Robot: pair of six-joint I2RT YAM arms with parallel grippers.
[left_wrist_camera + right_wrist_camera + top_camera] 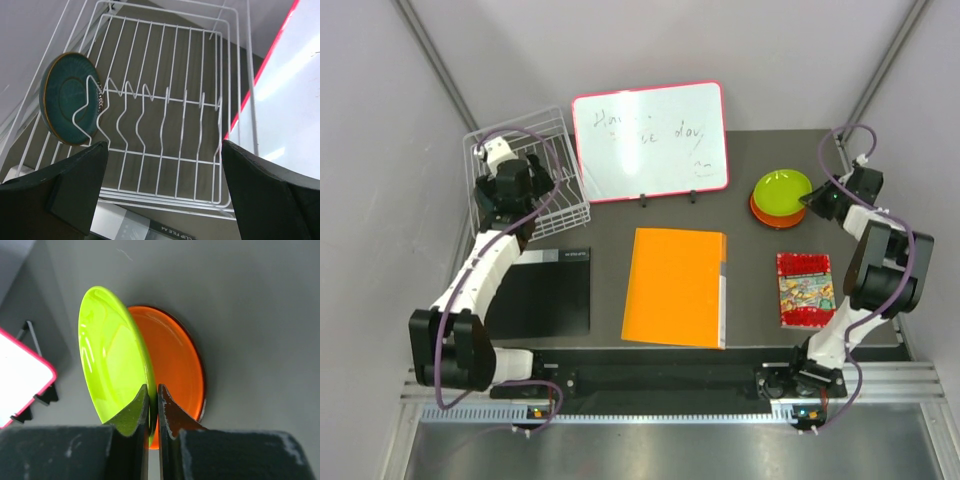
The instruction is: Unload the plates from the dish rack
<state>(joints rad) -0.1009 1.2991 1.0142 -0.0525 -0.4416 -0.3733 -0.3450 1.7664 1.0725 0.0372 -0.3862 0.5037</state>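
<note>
The teal plate stands below my left gripper and to its left in the wrist view, so I should lower the gripper that way onto the teal plate's near rim (61, 137).
The white wire dish rack (570, 205) stands at the table's back left. A dark teal plate (67, 100) stands upright in the leftmost slot of the dish rack (165, 100). My left gripper (165, 192) hovers over the rack's near edge, open and holding nothing; in the top view the left gripper (525, 190) covers the teal plate. At the back right an orange plate (177, 360) lies flat on the table. My right gripper (153, 395) is shut on the near rim of a lime green plate (107, 350), tilted over the orange one. In the top view, lime plate (781, 187), orange plate (767, 214), right gripper (812, 200).
A pink-framed whiteboard (650, 140) stands propped just right of the rack. An orange folder (676, 287) lies mid-table, a black clip file (545, 290) at the near left, and a red patterned booklet (804, 288) near the right arm.
</note>
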